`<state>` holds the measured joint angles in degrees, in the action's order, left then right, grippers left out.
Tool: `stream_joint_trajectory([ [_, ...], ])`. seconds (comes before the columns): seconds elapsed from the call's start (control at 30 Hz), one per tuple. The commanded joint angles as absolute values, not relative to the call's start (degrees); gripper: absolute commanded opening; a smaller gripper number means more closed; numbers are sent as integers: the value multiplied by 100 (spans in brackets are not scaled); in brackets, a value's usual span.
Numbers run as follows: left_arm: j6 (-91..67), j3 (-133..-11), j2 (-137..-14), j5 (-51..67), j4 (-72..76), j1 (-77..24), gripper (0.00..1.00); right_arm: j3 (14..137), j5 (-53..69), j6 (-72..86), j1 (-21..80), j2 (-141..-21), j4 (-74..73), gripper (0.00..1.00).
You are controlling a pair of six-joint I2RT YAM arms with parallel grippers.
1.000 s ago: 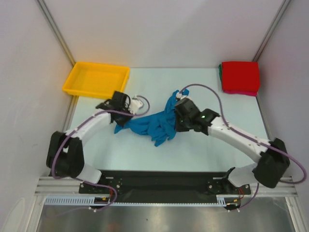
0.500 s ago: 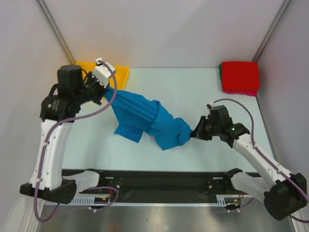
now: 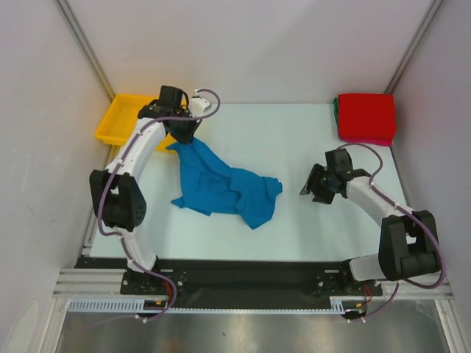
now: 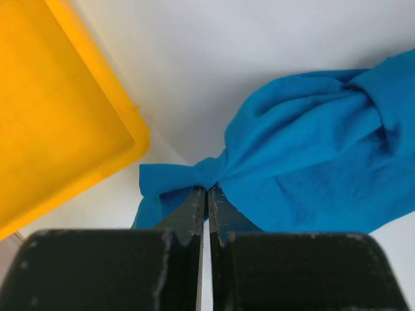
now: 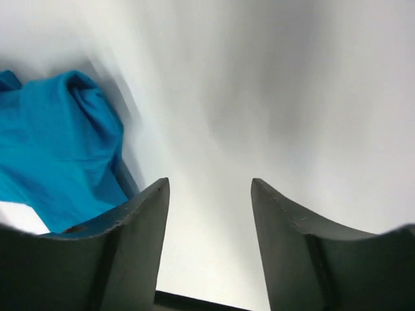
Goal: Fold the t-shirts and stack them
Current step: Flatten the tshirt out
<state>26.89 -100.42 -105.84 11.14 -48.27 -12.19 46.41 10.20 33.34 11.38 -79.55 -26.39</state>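
The blue t-shirt (image 3: 221,184) is apart from my open right gripper, so I will move my gripper to the left in the top view and down onto the t-shirt's closest edge (image 3: 274,204).
A bright blue t-shirt (image 3: 221,184) lies crumpled and partly spread on the table's left half. My left gripper (image 3: 185,138) is at the shirt's far corner beside the yellow tray. In the left wrist view its jaws (image 4: 208,189) are almost together, pinching a bunched corner of the blue t-shirt (image 4: 311,149). My right gripper (image 3: 307,188) stands open to the right of the shirt, apart from it and holding nothing. In the right wrist view (image 5: 209,183) the blue t-shirt (image 5: 52,149) shows at the left. A folded red t-shirt (image 3: 366,116) tops a stack at the back right, with green and pink edges under it.
The yellow tray (image 3: 121,121) sits at the back left corner, close to my left gripper; it fills the left of the left wrist view (image 4: 65,129). Grey walls and metal posts close in the table on three sides.
The left arm has swung up and back, holding the shirt's corner by the tray. The right gripper has let go of the shirt, opened and drawn away to the right. The shirt now lies flatter.
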Motion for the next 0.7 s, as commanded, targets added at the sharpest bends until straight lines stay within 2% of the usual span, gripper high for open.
stream_joint_trajectory([
  [0.0,2724,-9662,-9977,1388,-4784,-1213,6,5150,512,2918,1124,-7797,-2977,60],
  [0.03,2733,-9363,-9732,1249,-4590,-1222,12,5168,362,2892,1316,-7718,-3084,61],
  [0.07,2742,-8891,-9643,1161,-4405,-1230,27,5151,221,2900,1492,-7525,-3181,61],
  [0.13,2699,-8588,-9493,837,-3974,-1230,43,5028,27,3040,2122,-7366,-3138,61],
  [0.17,2629,-8474,-9483,765,-3886,-1222,50,4923,44,3111,2362,-7313,-3016,61],
  [0.23,2549,-8473,-9501,634,-3815,-1204,56,4720,149,3225,2732,-7373,-2629,61],
  [0.27,2436,-8499,-9501,494,-3814,-1169,71,4702,219,3400,2881,-7444,-2558,61],
  [0.33,2303,-8499,-9440,440,-3893,-1064,81,4641,562,3506,2935,-7733,-2303,60],
  [0.37,2103,-8395,-9300,492,-3902,-889,85,4641,623,3524,3023,-7830,-2224,61],
  [0.43,1926,-8166,-9115,580,-3806,-687,84,4702,598,3507,3093,-8110,-2083,61],
  [0.5,1819,-7666,-8913,606,-3579,-423,77,4737,754,3454,3172,-8340,-1900,61],
  [0.6,1951,-7103,-8877,835,-3568,-150,77,4860,914,3393,3374,-8753,-1714,60],
  [0.67,2249,-6630,-8947,555,-3508,-132,78,4948,914,3419,3428,-9017,-1670,57],
])
